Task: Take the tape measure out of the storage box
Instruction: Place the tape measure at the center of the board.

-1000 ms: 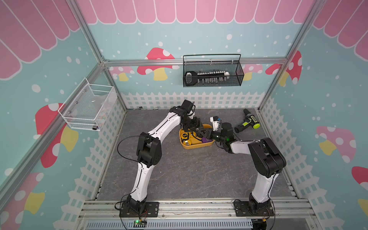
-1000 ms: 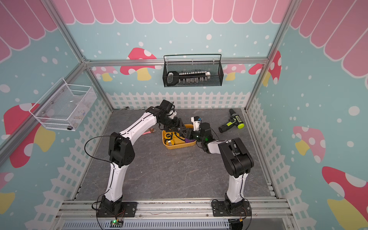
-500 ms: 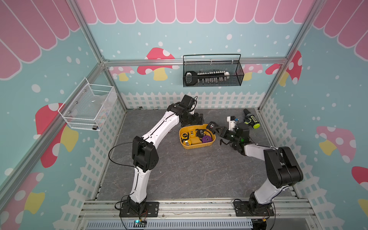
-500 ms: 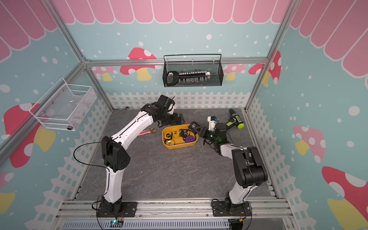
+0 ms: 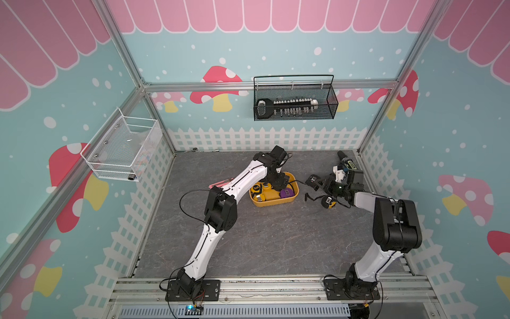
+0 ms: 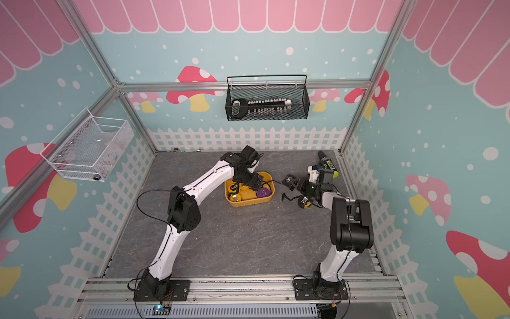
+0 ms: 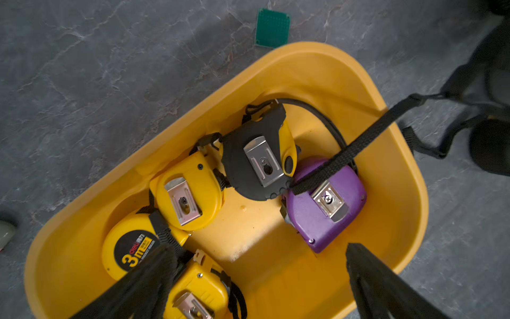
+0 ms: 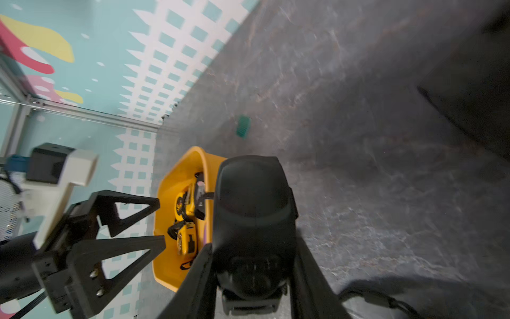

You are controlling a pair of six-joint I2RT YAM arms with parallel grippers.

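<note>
I need to lower the black tape measure next with my right gripper to the bare floor beside the yellow-and-black tape measure and release it, because it already hangs outside the box.
The yellow-orange storage box sits mid-floor and holds several tape measures: yellow ones, a black-and-yellow one and a purple one. My left gripper hangs open over the box with nothing between its fingers. To the right of the box, my right gripper is shut on a black tape measure outside the box. A black strap trails over the box rim onto the purple one.
A yellow-and-black tape measure lies on the floor beside my right arm. A drill is at the back right, and a small green board lies behind the box. The black wire basket and the white mesh basket hang on the walls.
My right gripper has carried the black tape measure from the box out to the right. My left gripper opened, drew back and now hangs over the box.
</note>
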